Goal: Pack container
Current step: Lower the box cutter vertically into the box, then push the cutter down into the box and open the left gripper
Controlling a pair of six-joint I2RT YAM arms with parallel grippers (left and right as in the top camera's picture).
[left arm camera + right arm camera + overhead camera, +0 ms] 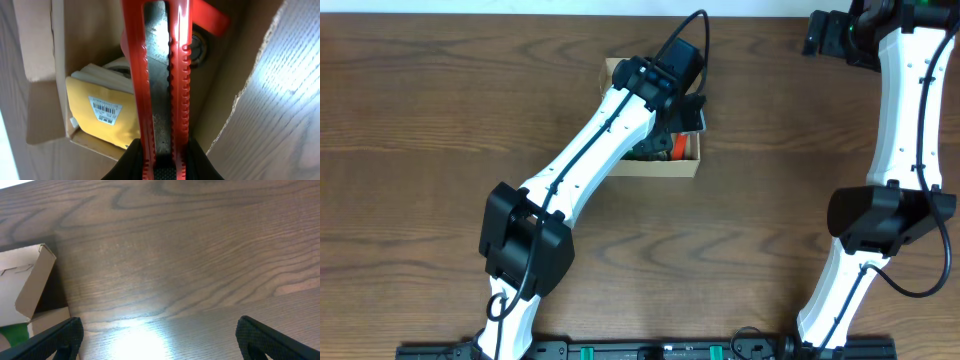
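The open gap (201, 92) beside the container's torn-edged side is below my left gripper. My left gripper will next go down farther into the container and release the red utility knife in that gap.
The tan cardboard container (655, 168) stands open at the back middle of the table. My left gripper (686, 115) reaches into it, shut on a long red tool with ridged edges and a grey metal middle (160, 75). The tool points down into the box (42, 50), next to a yellow packet with a barcode label (102, 117). A bit of orange-red (677, 148) shows in the box from overhead. My right gripper (820, 35) is open and empty above bare table at the far right (160, 340).
The box's flap (30, 280) stands up at the left edge of the right wrist view, with something green (12, 332) beside it. The torn cardboard edge (250, 75) borders the wood table. The left arm covers much of the box from overhead.
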